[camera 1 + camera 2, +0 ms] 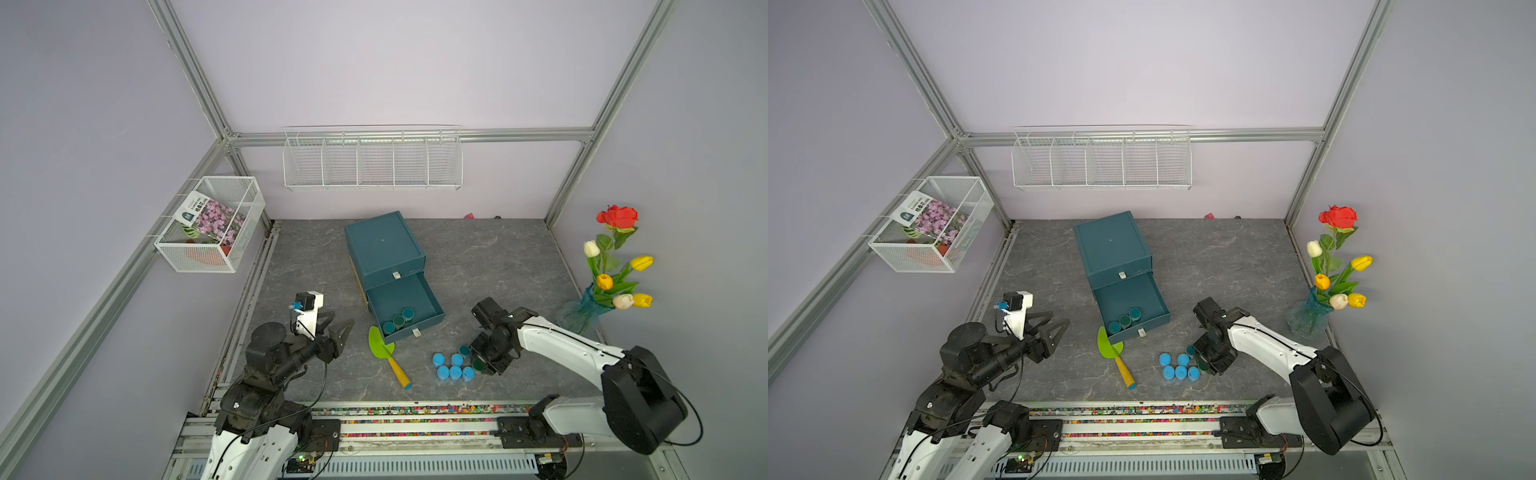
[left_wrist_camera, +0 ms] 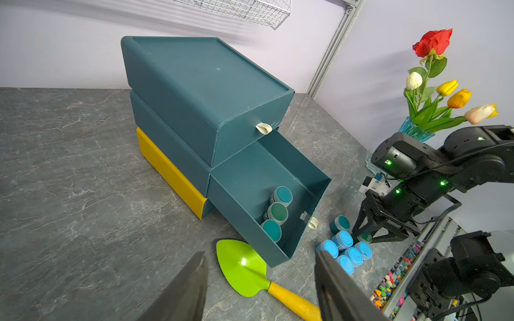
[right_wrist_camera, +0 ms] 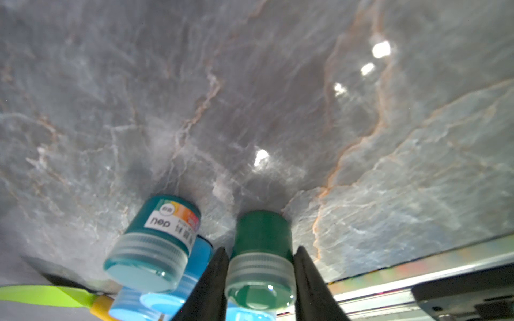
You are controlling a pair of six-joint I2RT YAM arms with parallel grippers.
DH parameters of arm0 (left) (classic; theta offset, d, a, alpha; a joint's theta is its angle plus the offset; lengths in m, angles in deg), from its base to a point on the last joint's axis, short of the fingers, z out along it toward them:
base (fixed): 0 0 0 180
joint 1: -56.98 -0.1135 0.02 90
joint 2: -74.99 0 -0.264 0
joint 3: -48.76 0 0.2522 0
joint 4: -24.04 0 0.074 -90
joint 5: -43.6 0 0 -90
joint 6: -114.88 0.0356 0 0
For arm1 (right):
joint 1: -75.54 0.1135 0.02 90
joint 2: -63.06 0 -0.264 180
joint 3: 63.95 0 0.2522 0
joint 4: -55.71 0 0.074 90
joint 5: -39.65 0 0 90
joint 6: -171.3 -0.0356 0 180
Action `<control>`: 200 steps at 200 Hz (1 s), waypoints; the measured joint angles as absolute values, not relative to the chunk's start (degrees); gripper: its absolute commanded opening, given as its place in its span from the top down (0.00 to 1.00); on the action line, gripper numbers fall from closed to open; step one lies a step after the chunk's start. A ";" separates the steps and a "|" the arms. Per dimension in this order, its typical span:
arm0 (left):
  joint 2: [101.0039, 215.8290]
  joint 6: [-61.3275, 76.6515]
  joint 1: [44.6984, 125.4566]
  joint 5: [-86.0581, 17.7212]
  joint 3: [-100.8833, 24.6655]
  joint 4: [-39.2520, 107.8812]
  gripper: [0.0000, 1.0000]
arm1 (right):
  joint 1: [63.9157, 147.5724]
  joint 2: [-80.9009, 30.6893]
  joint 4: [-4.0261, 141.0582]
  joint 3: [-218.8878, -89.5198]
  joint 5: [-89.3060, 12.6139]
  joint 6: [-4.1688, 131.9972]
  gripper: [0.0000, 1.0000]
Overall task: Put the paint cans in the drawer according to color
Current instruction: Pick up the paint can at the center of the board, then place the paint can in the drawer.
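Note:
My right gripper next raises the dark green can, swings out over the drawer and goes down to release it past the row's far end (image 1: 417,307), where the drawer's bottom is bare.
A dark teal drawer unit (image 1: 384,245) stands mid-table, and its middle drawer (image 1: 434,303) is pulled out. Three teal-green paint cans (image 1: 399,320) sit in a row in the drawer's front corner. Several light blue cans (image 1: 455,370) cluster on the table in front of it. Beside them stands a teal can (image 3: 164,230). My right gripper (image 3: 260,248) points down over a dark green can (image 3: 261,236) that stands on the table, both fingers pressed to its clear lid. My left gripper (image 1: 343,316) hovers left of the drawer, open and empty.
A green trowel (image 1: 380,343) with a yellow handle lies left of the blue cans, by the drawer's front left corner. A glass vase of flowers (image 1: 582,311) stands at the right edge. Wire baskets (image 1: 372,160) hang on the back and left walls. The unit's bottom drawer (image 2: 169,172) is yellow.

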State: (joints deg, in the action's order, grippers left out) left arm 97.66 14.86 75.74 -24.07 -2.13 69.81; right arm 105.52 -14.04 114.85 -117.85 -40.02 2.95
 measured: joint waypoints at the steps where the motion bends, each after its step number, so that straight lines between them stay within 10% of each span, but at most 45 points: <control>1: 97.66 14.86 75.74 -24.07 -2.13 69.81 0.36 | 105.52 -14.04 114.85 -117.85 -40.02 3.00 0.73; 89: 97.66 14.86 75.74 -24.07 -2.13 69.81 0.36 | 107.00 -11.16 125.87 -143.14 -50.01 6.69 0.87; 200: 97.64 14.86 75.74 -24.53 -2.13 69.81 0.36 | 118.59 -40.62 122.70 -171.27 -50.73 9.36 0.90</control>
